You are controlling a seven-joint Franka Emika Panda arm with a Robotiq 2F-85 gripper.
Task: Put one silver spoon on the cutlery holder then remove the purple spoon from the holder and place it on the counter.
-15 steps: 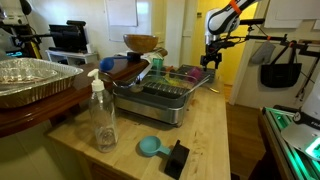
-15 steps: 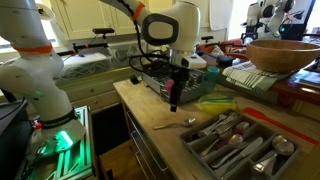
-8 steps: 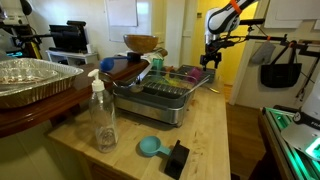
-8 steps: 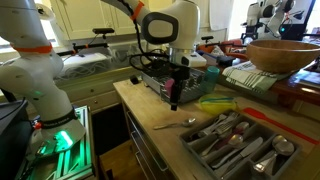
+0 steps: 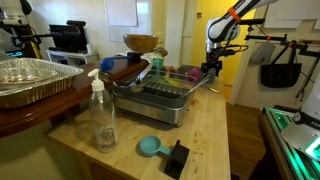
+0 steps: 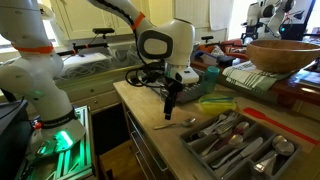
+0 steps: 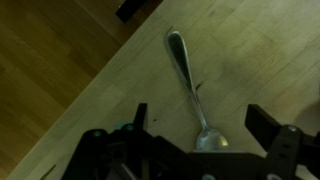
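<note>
My gripper is above the silver spoon's thin handle end by the bowl [image 7: 203, 121]. I need to lower it onto that narrow part next, then close on it.
A silver spoon [image 7: 187, 80] lies on the light wooden counter [image 7: 250, 60], its bowl between my jaws; it also shows in an exterior view [image 6: 176, 124]. My gripper [image 7: 200, 115] is open and empty and hangs just above the spoon [image 6: 168, 108] [image 5: 211, 68]. The dark-grey cutlery holder [image 6: 205, 152] stands at the counter's end and holds several silver spoons. A purple-magenta streak among coloured utensils [image 5: 189, 71] looks like the purple spoon, too small to be sure.
A silver dish rack [image 5: 155, 97] stands mid-counter. A soap bottle [image 5: 102, 112], a teal scoop [image 5: 149, 147] and a black block [image 5: 177, 158] sit at the other end. A red utensil [image 6: 216, 105] lies beside the holder. A foil tray [image 5: 35, 78] rests on the dark table.
The gripper has shifted a little and come lower over the silver spoon on the counter. Its jaws stay open. Nothing else has moved.
</note>
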